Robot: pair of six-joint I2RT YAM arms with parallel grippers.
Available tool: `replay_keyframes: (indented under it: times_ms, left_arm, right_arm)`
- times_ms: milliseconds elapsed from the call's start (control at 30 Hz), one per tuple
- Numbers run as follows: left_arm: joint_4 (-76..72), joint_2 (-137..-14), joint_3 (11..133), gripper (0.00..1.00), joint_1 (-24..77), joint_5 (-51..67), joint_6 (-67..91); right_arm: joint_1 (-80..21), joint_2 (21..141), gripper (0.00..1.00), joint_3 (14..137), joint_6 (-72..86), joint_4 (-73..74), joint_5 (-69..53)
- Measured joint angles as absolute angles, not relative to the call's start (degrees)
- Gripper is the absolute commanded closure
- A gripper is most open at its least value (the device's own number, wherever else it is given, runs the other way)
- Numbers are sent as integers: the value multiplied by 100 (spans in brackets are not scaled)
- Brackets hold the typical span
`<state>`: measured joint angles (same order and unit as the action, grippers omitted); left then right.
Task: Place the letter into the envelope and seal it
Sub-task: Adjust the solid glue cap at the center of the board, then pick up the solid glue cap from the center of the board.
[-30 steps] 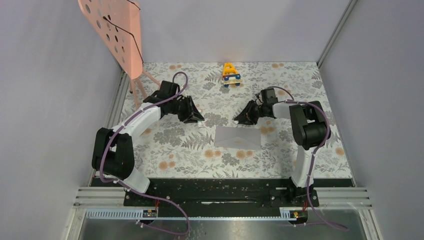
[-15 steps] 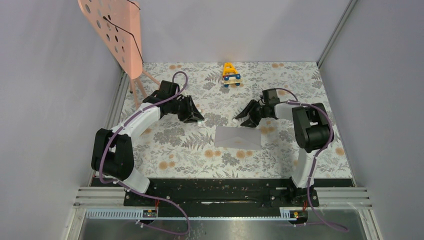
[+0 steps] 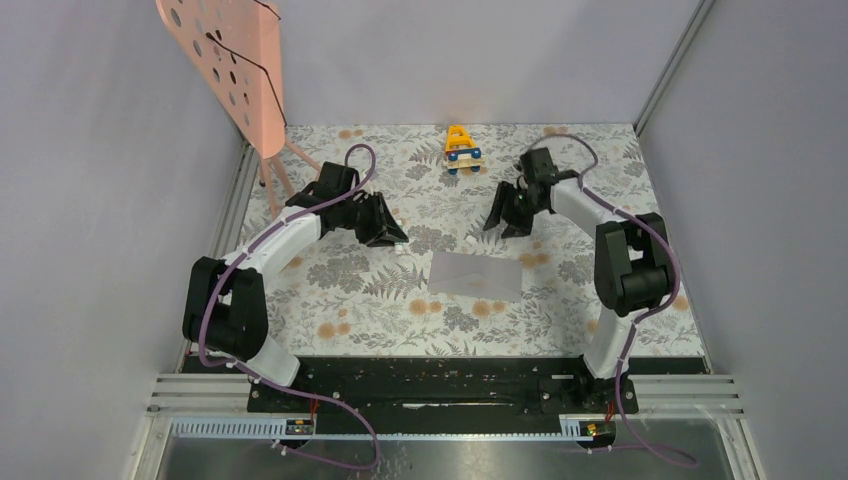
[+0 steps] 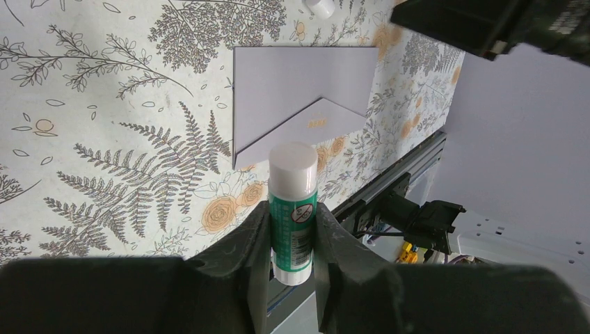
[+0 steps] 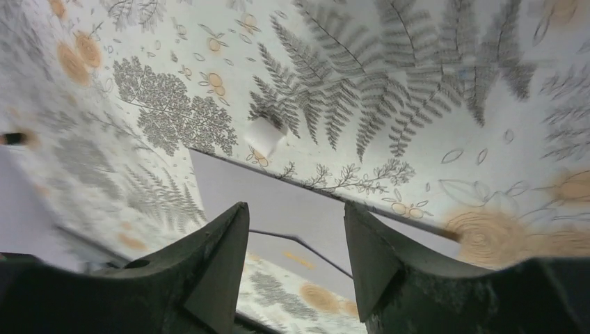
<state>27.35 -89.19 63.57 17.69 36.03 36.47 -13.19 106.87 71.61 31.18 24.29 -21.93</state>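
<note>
My right gripper shifts and moves down onto the small white cap (image 3: 471,239) (image 5: 264,134) next, as it lies below the open fingers and to their left in the top view.
The grey-lilac envelope (image 3: 476,275) lies flat on the floral table, its pointed flap folded down onto its body. It also shows in the left wrist view (image 4: 292,83) and the right wrist view (image 5: 278,202). No separate letter sheet is in view. My left gripper (image 3: 392,235) hangs left of and behind the envelope, shut on a green-labelled glue stick (image 4: 293,209) with a white end. My right gripper (image 3: 503,222) is open and empty, raised behind the envelope's far edge (image 5: 294,209). A small white cap (image 5: 264,134) lies on the table just beyond the envelope.
A yellow toy car (image 3: 460,148) stands at the back centre. A pink perforated board on legs (image 3: 230,60) leans at the back left. Grey walls close in the table on three sides. The black rail (image 3: 430,380) with the arm bases runs along the near edge.
My right gripper has pulled back from the envelope's far edge toward the rear of the table and swung to face the envelope. My left gripper has stayed nearly still with the glue stick.
</note>
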Motion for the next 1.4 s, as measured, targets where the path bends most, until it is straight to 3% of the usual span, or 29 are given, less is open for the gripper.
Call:
replay_keyframes:
  times_ms: [300,567,1067,1400]
  left_arm:
    - [2733,-8919,6357,100,1769,3601,3647]
    - [2729,-8812,6261,100,1769,3601,3645]
    - [2733,-8812,6235,100,1769,3601,3645]
    - [2733,-8812,6235,100,1769,3603,3645]
  right_arm:
    - [-2554,10923,39,9142,655,3822,-950]
    - [-2766,11959,40,10451,-738,4674,-683]
    - [-2891,12630,44,10694,-1500,5144,-639]
    - [-3059,13058,57,10809,-1400,5096,-355]
